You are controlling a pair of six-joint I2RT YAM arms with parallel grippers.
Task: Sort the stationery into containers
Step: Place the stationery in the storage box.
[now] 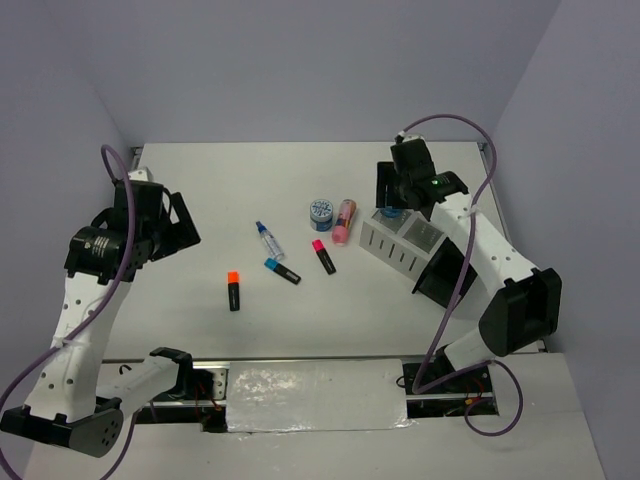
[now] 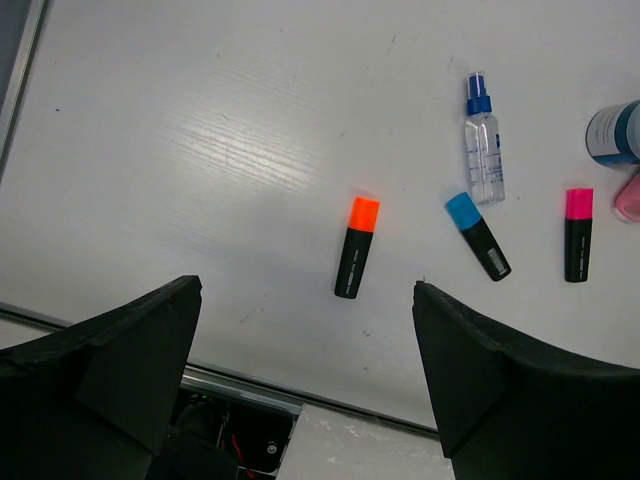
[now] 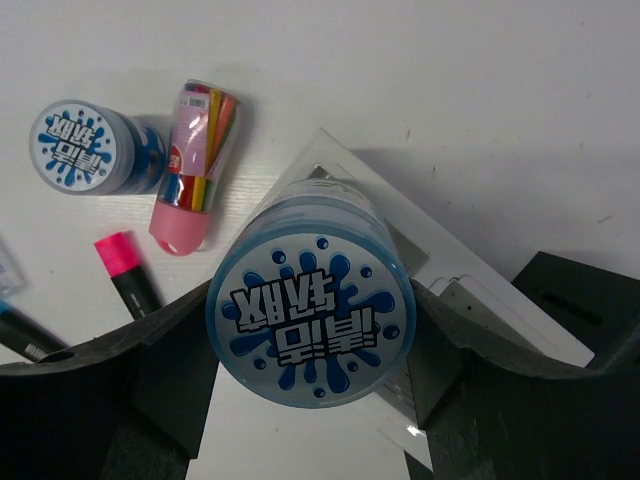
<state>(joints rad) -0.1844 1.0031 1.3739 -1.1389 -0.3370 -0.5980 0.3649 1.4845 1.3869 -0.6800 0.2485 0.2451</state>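
Observation:
My right gripper lowers toward the white box's section beside the pink tube next and releases the round blue tin, since the tin already hangs above that section.
My right gripper is shut on a round blue tin, held above the left end of the white two-compartment box, which also shows in the right wrist view. The second blue tin and the pink tube lie just left of the box. The clear blue-capped bottle and the blue-capped, pink-capped and orange-capped highlighters lie mid-table. My left gripper is open and empty, raised left of them; in its wrist view the orange highlighter lies ahead.
The black open-topped box stands right of the white box, partly under my right arm. Walls close the table at the back and sides. A metal rail runs along the near edge.

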